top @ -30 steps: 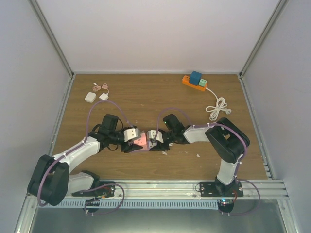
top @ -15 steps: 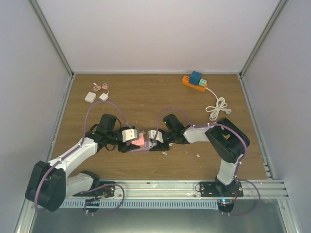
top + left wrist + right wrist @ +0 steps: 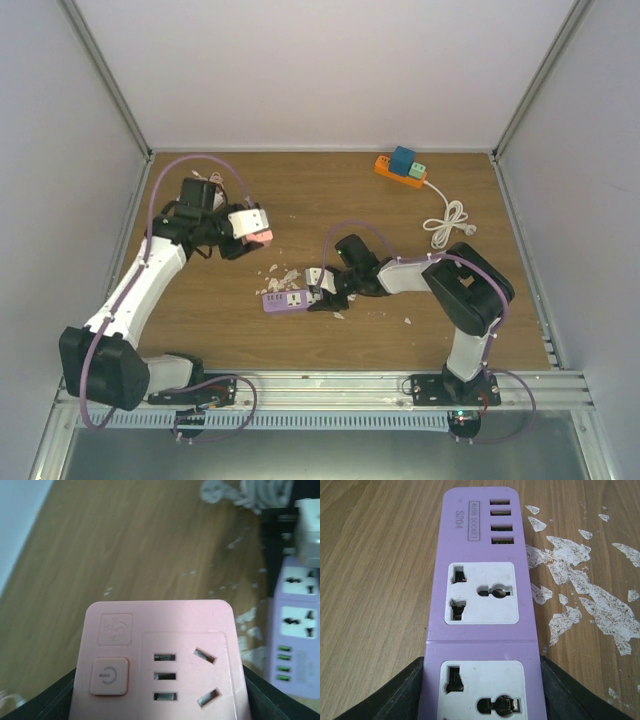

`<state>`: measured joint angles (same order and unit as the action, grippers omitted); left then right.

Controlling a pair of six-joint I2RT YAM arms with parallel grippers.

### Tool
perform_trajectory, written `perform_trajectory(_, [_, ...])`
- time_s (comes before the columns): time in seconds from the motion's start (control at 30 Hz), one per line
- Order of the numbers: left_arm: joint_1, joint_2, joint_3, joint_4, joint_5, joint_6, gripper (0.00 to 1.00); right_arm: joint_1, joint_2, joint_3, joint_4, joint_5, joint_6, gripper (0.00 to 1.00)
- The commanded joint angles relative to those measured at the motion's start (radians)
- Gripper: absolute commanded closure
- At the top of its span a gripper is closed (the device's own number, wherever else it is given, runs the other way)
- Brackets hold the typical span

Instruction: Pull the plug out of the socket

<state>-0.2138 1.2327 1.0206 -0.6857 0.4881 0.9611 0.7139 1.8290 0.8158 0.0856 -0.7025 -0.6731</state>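
The purple socket strip's outlets are empty, so I will next move my left gripper across and down to release beside the white adapters below it, leftward in the top view.
The pink plug (image 3: 260, 237), a block with a power button and its own sockets on its face, is off the table at the back left, and my left gripper (image 3: 248, 228) is shut on it. In the left wrist view the pink plug (image 3: 160, 655) fills the space between the dark fingers (image 3: 255, 695). The purple socket strip (image 3: 285, 300) lies flat on the table, apart from the plug. My right gripper (image 3: 322, 287) is shut on its right end. Both outlets of the purple socket strip (image 3: 480, 580) stand empty, only one of them between the right fingers (image 3: 405, 690).
An orange power strip (image 3: 400, 167) with a blue and a green block in it sits at the back right, its white cable (image 3: 447, 222) coiled nearby. Two small white adapters (image 3: 187, 200) lie at the back left. White flakes (image 3: 283, 275) dot the wood near the purple strip.
My left arm has pulled the pink plug off the purple strip and carried it up and to the back left. The right gripper has held the strip in place.
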Motion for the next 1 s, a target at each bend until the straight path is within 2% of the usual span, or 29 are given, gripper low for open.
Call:
perform_trajectory(0.0, [0.047, 0.064, 0.213, -0.198, -0.109, 0.128, 0.59, -0.007, 0.014, 0.008, -0.044, 0.023, 0.0, 0.46])
perform_trajectory(0.33, [0.095, 0.231, 0.494, -0.443, -0.363, 0.339, 0.59, -0.009, 0.008, 0.018, -0.063, 0.014, -0.005, 0.33])
perform_trajectory(0.63, [0.165, 0.392, 0.595, -0.486, -0.645, 0.565, 0.59, -0.013, -0.01, 0.019, -0.065, 0.011, -0.006, 0.29])
perform_trajectory(0.8, [0.21, 0.477, 0.6, -0.432, -0.794, 0.671, 0.59, -0.016, -0.01, 0.02, -0.07, 0.008, -0.007, 0.29])
perform_trajectory(0.97, [0.244, 0.564, 0.674, -0.453, -0.842, 0.719, 0.58, -0.018, -0.011, 0.023, -0.076, -0.002, -0.006, 0.29])
